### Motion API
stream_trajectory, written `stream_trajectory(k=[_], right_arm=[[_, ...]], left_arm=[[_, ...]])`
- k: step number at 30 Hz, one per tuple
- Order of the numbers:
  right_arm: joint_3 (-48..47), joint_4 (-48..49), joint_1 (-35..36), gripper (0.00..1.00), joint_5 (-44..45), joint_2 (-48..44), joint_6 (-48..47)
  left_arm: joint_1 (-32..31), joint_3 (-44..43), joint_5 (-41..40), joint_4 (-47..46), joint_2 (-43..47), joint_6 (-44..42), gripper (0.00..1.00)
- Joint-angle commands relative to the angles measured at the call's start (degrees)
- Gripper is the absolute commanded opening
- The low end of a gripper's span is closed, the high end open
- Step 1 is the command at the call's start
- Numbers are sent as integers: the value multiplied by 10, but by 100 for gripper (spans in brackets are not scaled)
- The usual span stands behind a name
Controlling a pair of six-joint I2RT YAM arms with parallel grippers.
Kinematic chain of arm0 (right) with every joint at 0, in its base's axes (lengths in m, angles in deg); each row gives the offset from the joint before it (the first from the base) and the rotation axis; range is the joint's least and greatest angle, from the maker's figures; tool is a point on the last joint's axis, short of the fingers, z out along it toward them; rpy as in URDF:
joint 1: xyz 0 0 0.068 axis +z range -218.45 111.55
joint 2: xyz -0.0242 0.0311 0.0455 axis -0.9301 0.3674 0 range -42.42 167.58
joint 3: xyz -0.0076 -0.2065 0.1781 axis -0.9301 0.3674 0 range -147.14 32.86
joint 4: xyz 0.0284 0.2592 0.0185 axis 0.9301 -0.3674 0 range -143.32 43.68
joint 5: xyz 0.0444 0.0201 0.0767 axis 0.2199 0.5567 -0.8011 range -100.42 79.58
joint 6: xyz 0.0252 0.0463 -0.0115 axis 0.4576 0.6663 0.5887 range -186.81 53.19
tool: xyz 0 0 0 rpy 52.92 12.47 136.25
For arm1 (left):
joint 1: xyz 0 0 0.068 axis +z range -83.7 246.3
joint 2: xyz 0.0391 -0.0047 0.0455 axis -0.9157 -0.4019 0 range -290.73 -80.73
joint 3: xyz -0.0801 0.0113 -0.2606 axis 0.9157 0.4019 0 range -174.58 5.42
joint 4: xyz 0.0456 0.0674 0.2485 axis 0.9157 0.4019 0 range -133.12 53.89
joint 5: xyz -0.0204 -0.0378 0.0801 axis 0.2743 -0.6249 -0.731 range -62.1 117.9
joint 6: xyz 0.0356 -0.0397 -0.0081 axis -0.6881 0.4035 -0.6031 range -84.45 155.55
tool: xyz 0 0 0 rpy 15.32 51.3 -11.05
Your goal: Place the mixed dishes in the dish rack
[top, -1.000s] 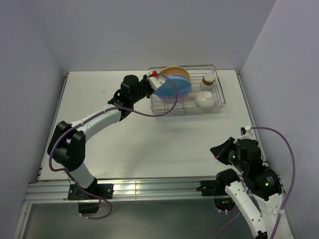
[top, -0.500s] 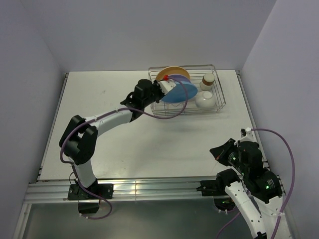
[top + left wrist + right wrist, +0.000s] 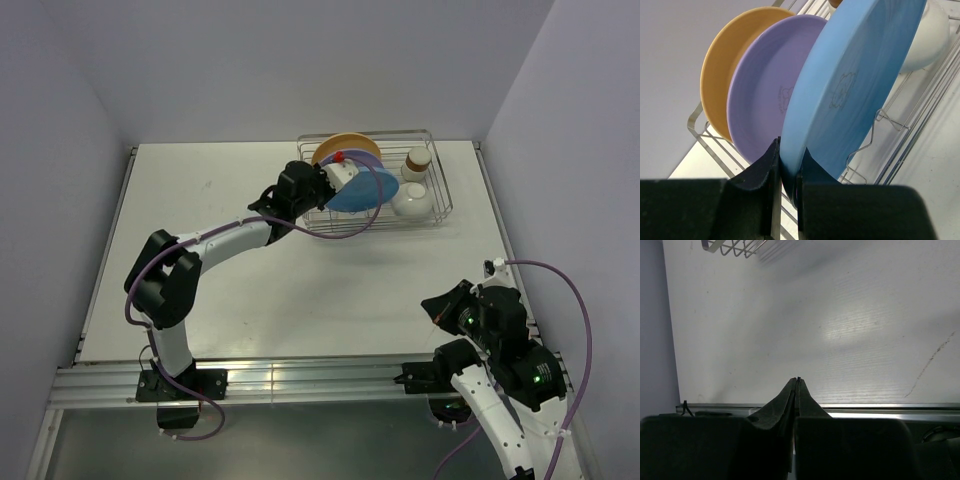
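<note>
The lavender plate (image 3: pixel 765 95) fills the slot behind. My left gripper needs to lower the blue plate into the rack's near wires below it next and let go of it.
My left gripper (image 3: pixel 788 155) (image 3: pixel 340 175) is shut on the rim of the blue plate (image 3: pixel 850 85) (image 3: pixel 372 188), held tilted over the silver dish rack (image 3: pixel 438 215) (image 3: pixel 880 120). Behind it the lavender plate (image 3: pixel 765 95) and the orange-yellow plate (image 3: pixel 720 65) (image 3: pixel 340 143) stand on edge in the rack. The white bowl (image 3: pixel 412 200) (image 3: pixel 930 35) and the brown-rimmed cup (image 3: pixel 418 159) sit in the rack's right part. My right gripper (image 3: pixel 798 381) (image 3: pixel 436 306) is shut on nothing, held high above the table's front right edge.
The rack stands at the back of the white table (image 3: pixel 250 290), close to the rear wall. A metal rail (image 3: pixel 300 380) runs along the near edge by the arm bases. Purple walls close in on both sides.
The left arm has carried the blue plate to the right, further over the rack toward the bowl, and tilted it more. The right arm has stayed still.
</note>
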Motion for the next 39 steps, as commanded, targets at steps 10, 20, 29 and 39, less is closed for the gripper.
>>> stream_trajectory(k=[10,20,29,39], right_arm=[[4,5,-2,0,-1,-12,5],[3,-2,-2,0,-4,-21,8],[7,-3,-2,0,-3,-25,9],[14,1,-2,0,-7,-25,11]], left_arm=[[-4,-40,-51,23,-10,42,0],[-13,-26,-61,34,-17,82,0],[-14,-27,-61,49,-30,94,0],[-14,-13,-60,48,-41,103,0]])
